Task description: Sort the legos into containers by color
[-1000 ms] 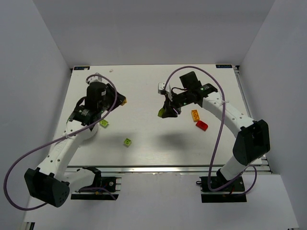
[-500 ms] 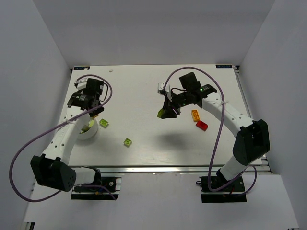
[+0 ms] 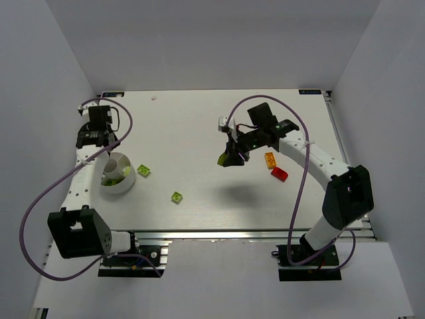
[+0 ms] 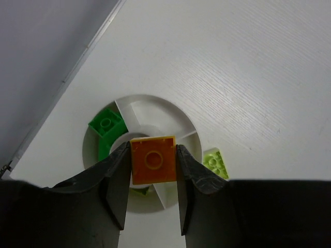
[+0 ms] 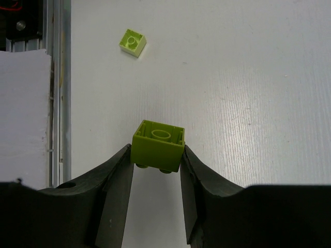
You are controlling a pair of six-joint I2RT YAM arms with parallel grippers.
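Note:
My left gripper is going to lower into the dish's empty far section [image 3: 120,158] next and release the orange brick [image 3: 270,159] there, because the dish's other sections already hold green and lime pieces.
My left gripper [image 4: 152,178] is shut on a yellow-orange brick [image 4: 152,159] and holds it above the round white divided dish [image 4: 183,121], which also shows in the top view [image 3: 126,183]. A dark green brick [image 4: 107,124] lies in the dish's left compartment, and lime pieces lie at its near side. My right gripper [image 5: 156,173] is shut on a lime green brick [image 5: 158,144] above the table's middle [image 3: 230,158]. Loose lime bricks lie next to the dish [image 3: 144,171] and near the front [image 3: 176,197]. An orange brick [image 3: 270,159] and a red brick [image 3: 279,174] lie under the right arm.
The left wall and table edge [image 4: 67,77] run close beside the dish. The metal rail at the table's near edge [image 5: 57,77] shows in the right wrist view. The lime brick by the dish also shows in the left wrist view [image 4: 216,161].
My left arm has swung left and back from the table's left-middle to above the dish, carrying the yellow-orange brick. The right arm has stayed in place with its lime brick.

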